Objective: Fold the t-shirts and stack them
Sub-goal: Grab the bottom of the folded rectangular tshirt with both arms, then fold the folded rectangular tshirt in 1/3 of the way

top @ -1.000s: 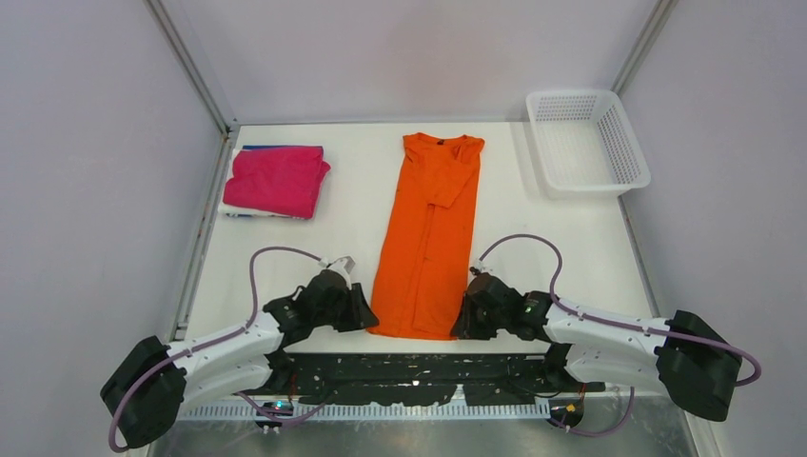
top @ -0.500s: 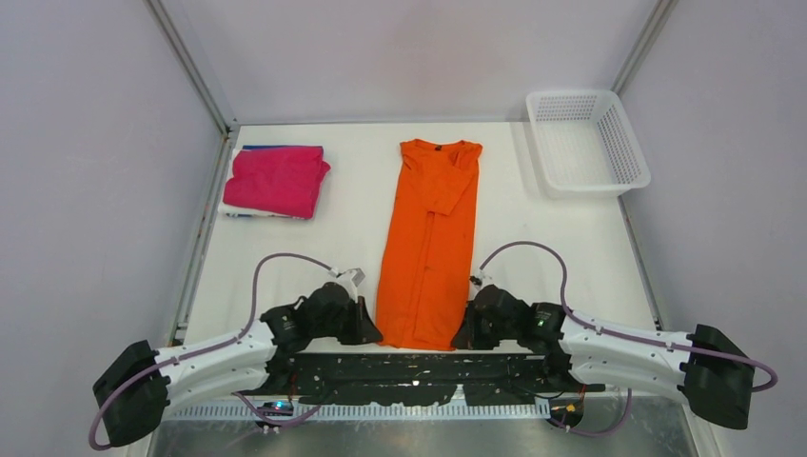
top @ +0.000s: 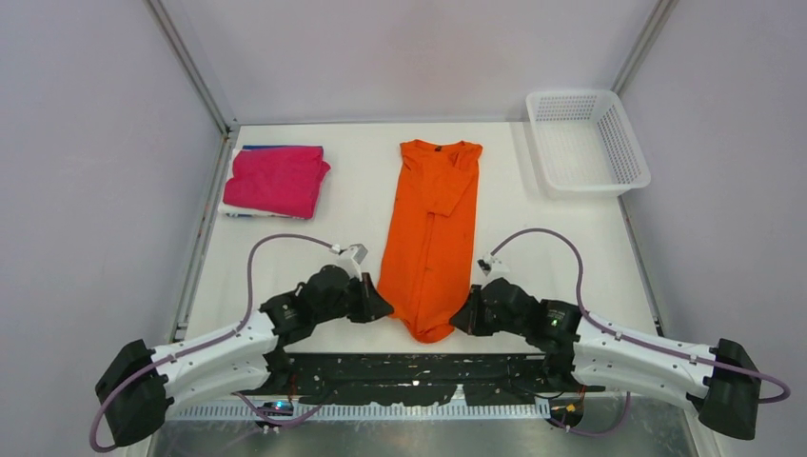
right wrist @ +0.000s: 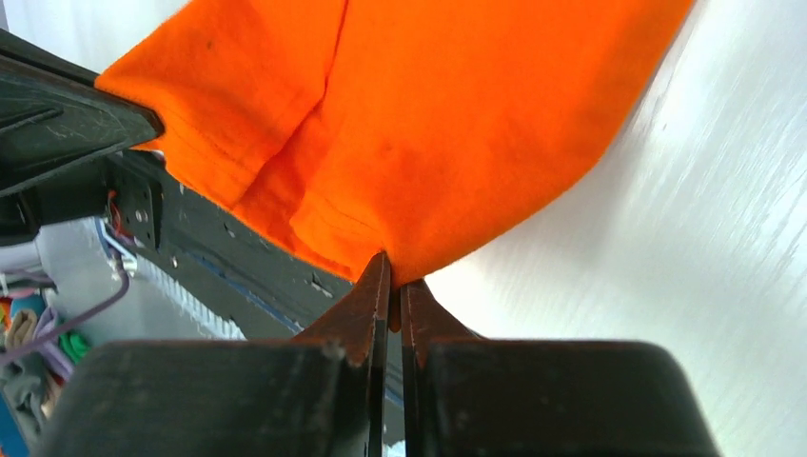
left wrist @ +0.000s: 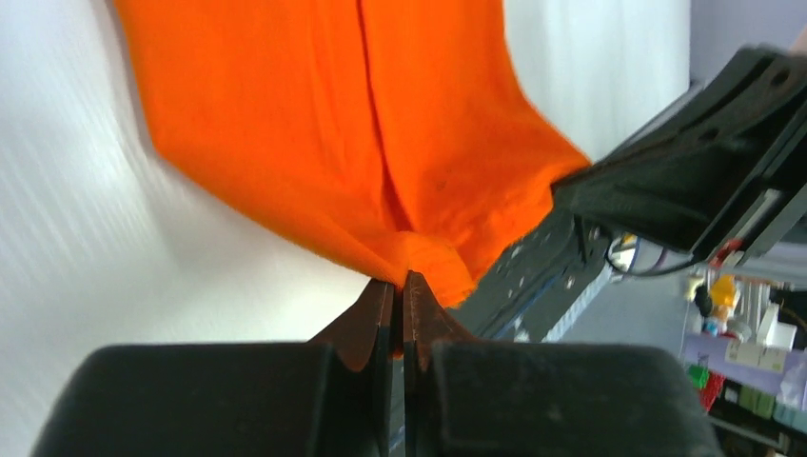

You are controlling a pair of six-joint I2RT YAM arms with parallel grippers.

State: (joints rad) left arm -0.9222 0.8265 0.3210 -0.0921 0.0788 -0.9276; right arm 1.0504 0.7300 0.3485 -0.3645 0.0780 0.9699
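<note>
I need to carry the hem corner outward with my left gripper next, onto the middle of the t-shirt's edge (top: 396, 218), which lies outward of my left gripper. I need to release it there to make the long t-shirt shorter.
The orange t-shirt (top: 433, 228) lies as a long narrow strip down the middle of the table, collar at the far end. Its near hem sags between my two grippers, lifted off the table. My left gripper (top: 383, 307) is shut on the hem's left corner; in the left wrist view the orange t-shirt (left wrist: 314, 143) is pinched at my left gripper (left wrist: 401, 282). On the right corner my right gripper (top: 461, 312) is shut too, with cloth (right wrist: 428, 124) clamped in my right gripper (right wrist: 393, 272). A folded magenta-pink t-shirt (top: 276, 180) sits at the far left on a blue one (top: 271, 148).
A white mesh basket (top: 586, 141) stands at the far right corner. The black arm mount plate (top: 419, 371) runs along the near table edge. Grey walls close in both sides.
Both grippers closed on the near corners of the orange t-shirt and raised them, moving slightly away from the table edge. The hem now droops in a curve between them.
</note>
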